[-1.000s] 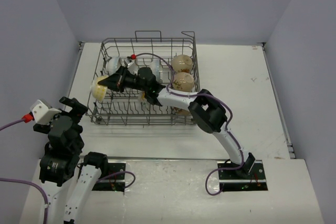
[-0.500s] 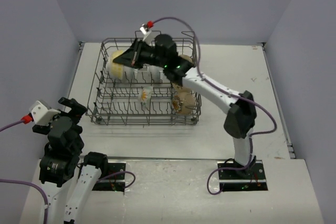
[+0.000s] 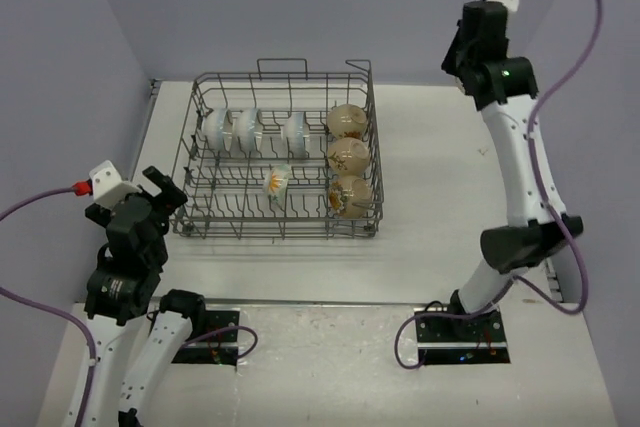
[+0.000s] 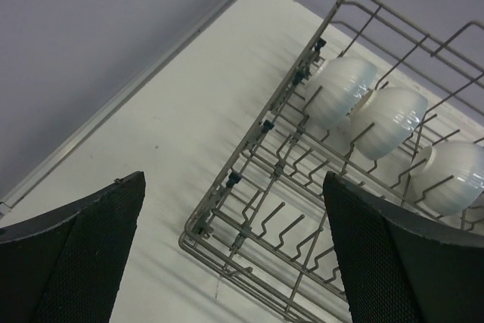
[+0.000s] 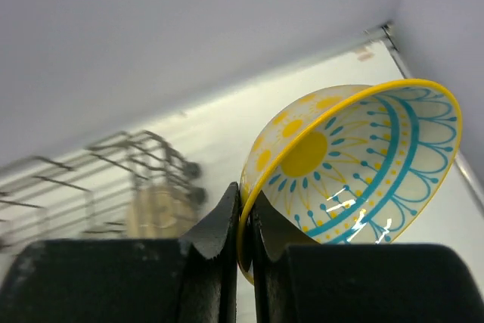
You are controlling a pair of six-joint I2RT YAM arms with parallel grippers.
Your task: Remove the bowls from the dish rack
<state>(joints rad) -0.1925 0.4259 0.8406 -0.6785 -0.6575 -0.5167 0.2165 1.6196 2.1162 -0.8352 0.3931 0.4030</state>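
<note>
Next, my right gripper tilts downward, lowers and sets the yellow-floral bowl base-down on the bare table, since that spot is open beside the rack's tan bowls.
The grey wire dish rack (image 3: pixel 196 197) stands mid-table. It holds three white bowls (image 3: pixel 247 129) in the back row, three tan bowls (image 3: pixel 348 155) on the right and one yellow-floral bowl (image 3: pixel 278 180). My right gripper (image 5: pixel 246 213) is shut on the rim of another yellow-floral bowl (image 5: pixel 363 160), held high over the table's back right. In the top view only the raised arm (image 3: pixel 472 42) shows and that bowl is hidden. My left gripper (image 4: pixel 233 179) is open and empty, just off the rack's near left corner (image 4: pixel 198 236); the white bowls (image 4: pixel 340 88) show beyond.
Bare white table (image 3: pixel 450 167) lies right of the rack, with a narrower strip (image 3: pixel 160 137) on its left. Grey walls close in the sides and back. The rack (image 5: pixel 113 164) shows blurred in the right wrist view.
My right arm has lifted the yellow-floral bowl out of the rack's left side and swung it up to the back right. My left gripper has moved slightly towards the rack.
</note>
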